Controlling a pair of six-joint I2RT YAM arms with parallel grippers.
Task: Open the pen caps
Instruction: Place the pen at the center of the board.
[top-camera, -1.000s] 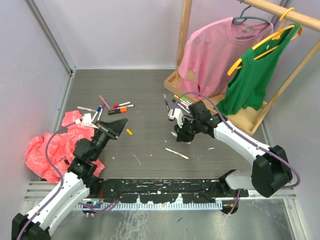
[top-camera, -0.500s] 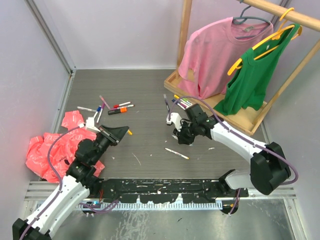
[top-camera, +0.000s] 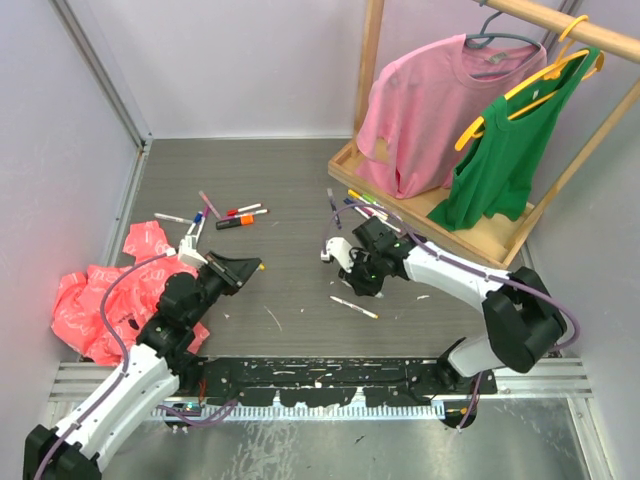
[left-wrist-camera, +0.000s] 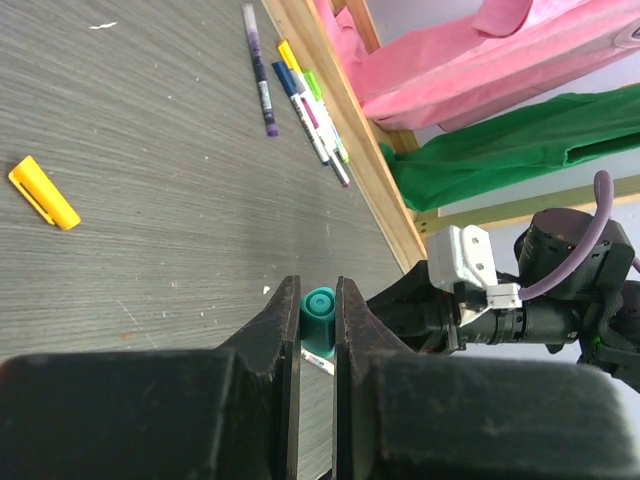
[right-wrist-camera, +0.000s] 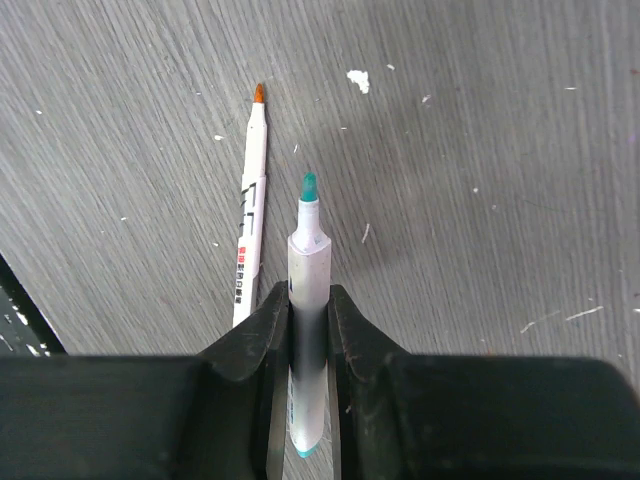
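Observation:
My left gripper tilts downward and lowers to the bare tabletop beside the yellow cap next to release the teal cap (left-wrist-camera: 319, 318), as its pen is already uncapped.
My left gripper (left-wrist-camera: 317, 300) is shut on a small teal pen cap (left-wrist-camera: 319, 318); in the top view it (top-camera: 248, 268) hovers left of centre. My right gripper (right-wrist-camera: 309, 300) is shut on a white pen (right-wrist-camera: 308, 262) with a bare teal tip, held just above the table; in the top view it (top-camera: 362, 278) is right of centre. An uncapped orange-tipped pen (right-wrist-camera: 249, 215) lies beside it and also shows in the top view (top-camera: 354, 307). A yellow cap (left-wrist-camera: 43, 192) lies loose on the table. More pens lie at the back left (top-camera: 228, 214) and by the rack base (left-wrist-camera: 300, 100).
A crumpled red-pink plastic bag (top-camera: 95, 300) lies at the left. A wooden clothes rack base (top-camera: 480, 235) stands at the back right, with a pink shirt (top-camera: 440, 100) and a green top (top-camera: 510, 150) hanging over it. White specks dot the grey table.
My right gripper has moved down towards the table with the pen in it. My left gripper has shifted slightly nearer and to the right, still holding the cap.

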